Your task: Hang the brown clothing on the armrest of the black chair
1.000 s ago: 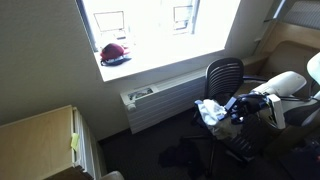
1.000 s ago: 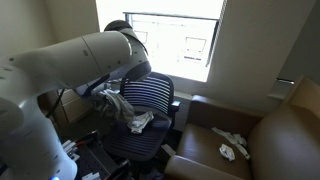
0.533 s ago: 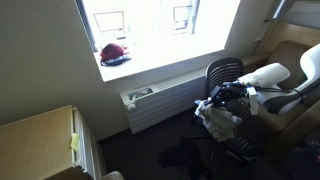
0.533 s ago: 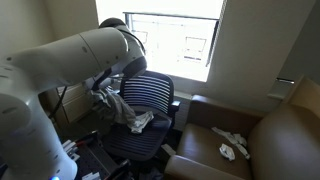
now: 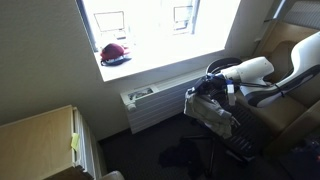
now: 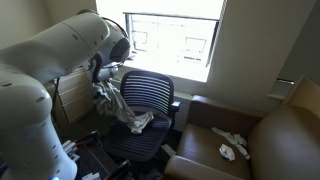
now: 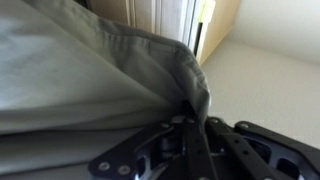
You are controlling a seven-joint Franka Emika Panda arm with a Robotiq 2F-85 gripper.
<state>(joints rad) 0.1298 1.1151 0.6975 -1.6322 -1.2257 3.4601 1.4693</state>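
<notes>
My gripper holds the cloth, and the cloth's lower end is already on the seat. I will next raise my gripper over the seat, lower it past the black chair's cloth-covered side and release the cloth.
My gripper (image 5: 200, 89) is shut on the brown clothing (image 5: 214, 113), a grey-tan cloth, and holds it lifted beside the black chair (image 5: 226, 72). In an exterior view the clothing (image 6: 116, 102) hangs from the gripper (image 6: 100, 82) at the chair's (image 6: 147, 98) side, with its lower end trailing onto the seat. In the wrist view the clothing (image 7: 90, 80) fills most of the picture, pinched between the black fingers (image 7: 188, 125). The armrest is hidden behind the cloth.
A window sill with a red hat (image 5: 114, 53) lies above a wall heater (image 5: 160, 100). A wooden cabinet (image 5: 40, 140) stands nearby. A brown leather couch (image 6: 260, 135) with a white object (image 6: 233, 147) sits beside the chair.
The gripper has moved away from the chair seat toward the heater side and risen, pulling the clothing up and stretching it out.
</notes>
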